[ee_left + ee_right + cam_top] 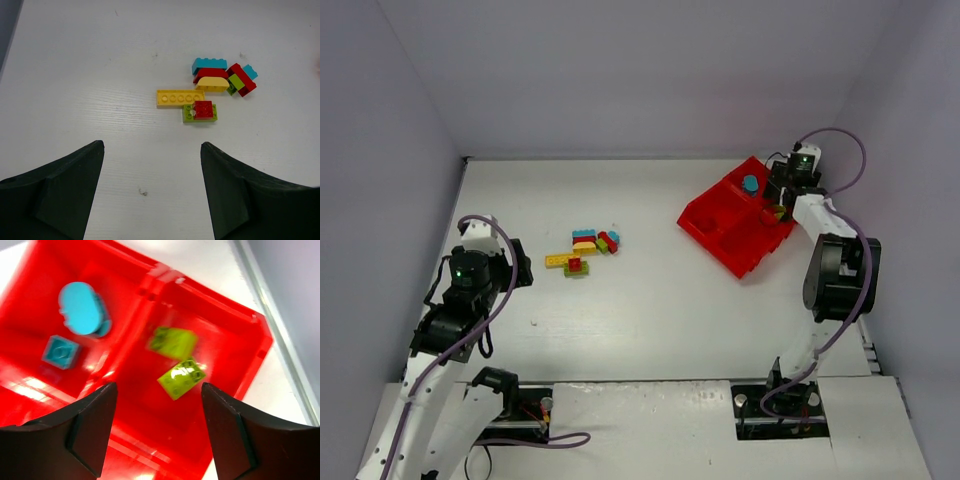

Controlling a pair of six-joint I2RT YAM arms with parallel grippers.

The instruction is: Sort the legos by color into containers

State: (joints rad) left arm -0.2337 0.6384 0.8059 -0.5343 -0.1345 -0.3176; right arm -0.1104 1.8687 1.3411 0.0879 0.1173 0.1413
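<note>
I will next swing my right gripper to the left in the top view and down onto the red brick atop the lime plate (575, 264), because the brick lies that way.
A cluster of legos (584, 249) lies on the white table, left of centre; the left wrist view shows it ahead of the fingers: a long yellow plate (179, 97), a red brick on a lime plate (201, 112), cyan (209, 64), red and yellow pieces. The red tray (735, 221) stands at the right. One compartment holds two cyan pieces (80, 310), the neighbouring one two lime bricks (181, 378). My left gripper (152, 150) is open and empty, short of the cluster. My right gripper (159, 390) is open and empty above the lime compartment.
White walls close the table at the back and both sides. The tray sits near the right wall, with the table's right edge strip (280, 335) just beyond it. The arm bases stand at the near edge.
</note>
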